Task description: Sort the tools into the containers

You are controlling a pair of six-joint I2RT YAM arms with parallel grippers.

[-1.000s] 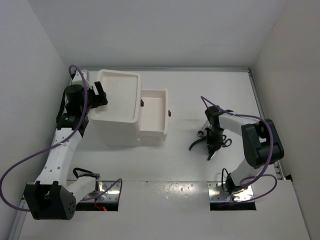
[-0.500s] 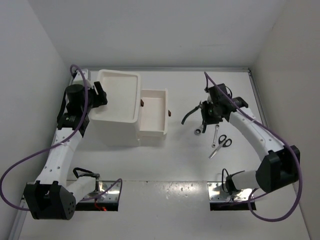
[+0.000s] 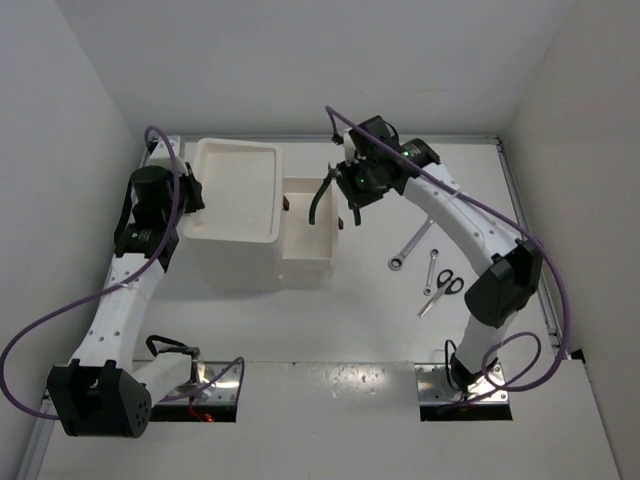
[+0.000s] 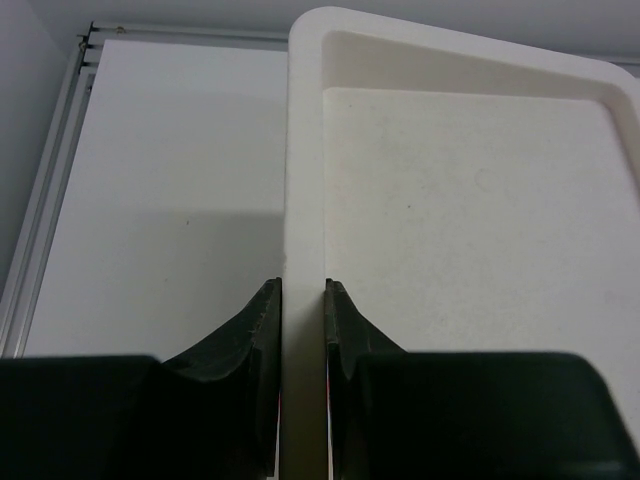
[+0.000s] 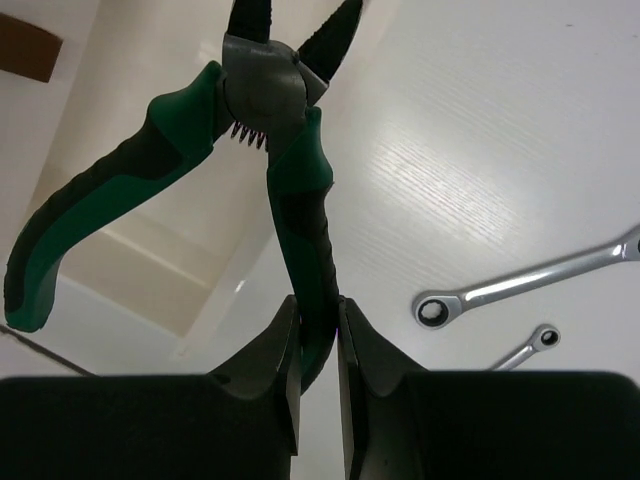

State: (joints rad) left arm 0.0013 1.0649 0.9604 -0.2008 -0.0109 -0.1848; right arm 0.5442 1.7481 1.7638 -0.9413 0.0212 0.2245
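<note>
Since the pliers (image 5: 260, 130) overhang the drawer's side, I will move my right gripper to the left in the top view, then down, releasing them over the open drawer's bottom.
The white container (image 3: 236, 262) stands at the back left, with its tray top (image 4: 470, 220) showing and one drawer (image 3: 306, 262) pulled out to the right. My left gripper (image 3: 190, 196) (image 4: 303, 300) is shut on the tray's left rim (image 4: 305, 150). My right gripper (image 3: 357, 188) (image 5: 316, 310) is shut on one handle of the green-handled pliers (image 5: 260, 130), which are held level, nose toward the back, over the open drawer's right side (image 3: 322, 196). On the table to the right lie a longer wrench (image 3: 410, 247) (image 5: 530, 282), a shorter wrench (image 3: 431, 268) and black-handled scissors (image 3: 441, 289).
Dark knobs (image 3: 286, 206) show on the drawer fronts, one at the top left of the right wrist view (image 5: 25, 45). White walls close in the table on the left, back and right. Purple cables loop off both arms.
My right arm lifted the green pliers from beside the scissors and carried them left and back, to above the open drawer. My left gripper closed on the tray rim.
</note>
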